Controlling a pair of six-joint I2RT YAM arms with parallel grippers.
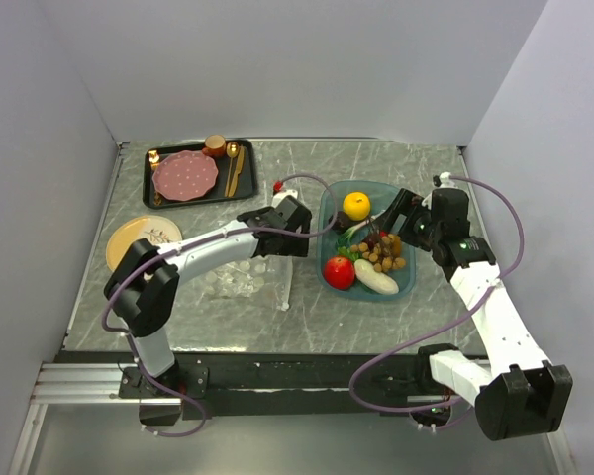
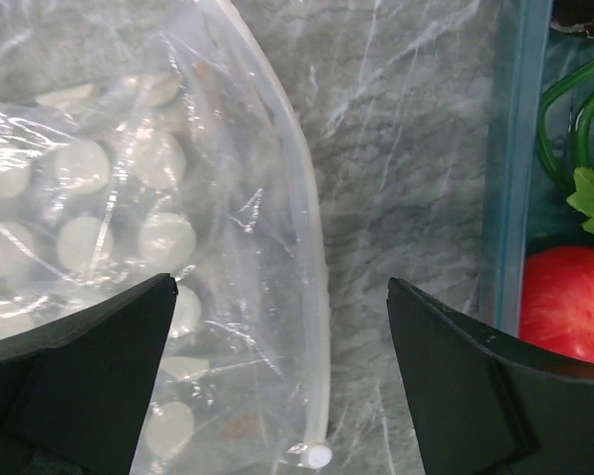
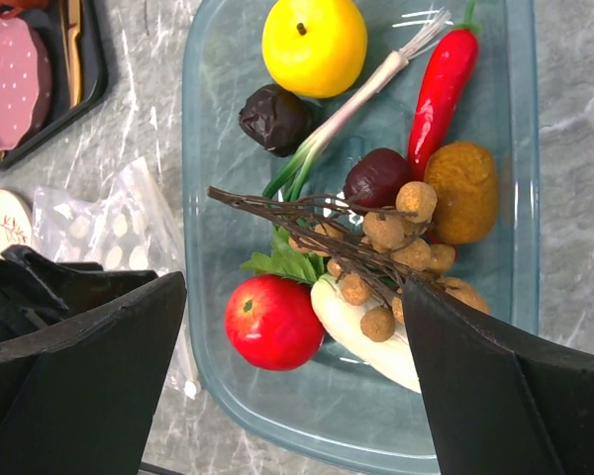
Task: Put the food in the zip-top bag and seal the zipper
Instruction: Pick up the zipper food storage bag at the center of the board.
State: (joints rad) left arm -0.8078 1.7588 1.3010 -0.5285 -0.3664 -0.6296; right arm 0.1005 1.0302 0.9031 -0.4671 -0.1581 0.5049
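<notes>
The bag's zipper edge [image 1: 284,270] [image 2: 319,280] is below my left gripper, between both fingers. My left gripper should next lower its open fingers onto that zipper edge and close there.
The food lies in a teal tray [image 1: 410,280]: a red apple [image 3: 274,322], a yellow fruit [image 3: 314,45], a red chili [image 3: 441,84], a white oblong piece [image 3: 356,332], a brown nut cluster [image 3: 396,247] and green leaves [image 3: 285,263]. My right gripper [image 3: 295,287] is open above the tray, with the apple and white piece between its jaws' line; it also shows in the top view [image 1: 388,213]. The zip-top bag [image 1: 236,280] lies flat left of the tray. My left gripper [image 2: 282,287] is open over the bag's zipper [image 2: 319,297], and shows in the top view [image 1: 295,226].
A black tray [image 1: 156,193] at the back left holds a pink dotted plate [image 1: 185,175], a brown cup [image 1: 215,145] and gold cutlery. A yellow plate [image 1: 139,237] lies at the left. The teal tray's rim [image 2: 500,198] is just right of my left gripper.
</notes>
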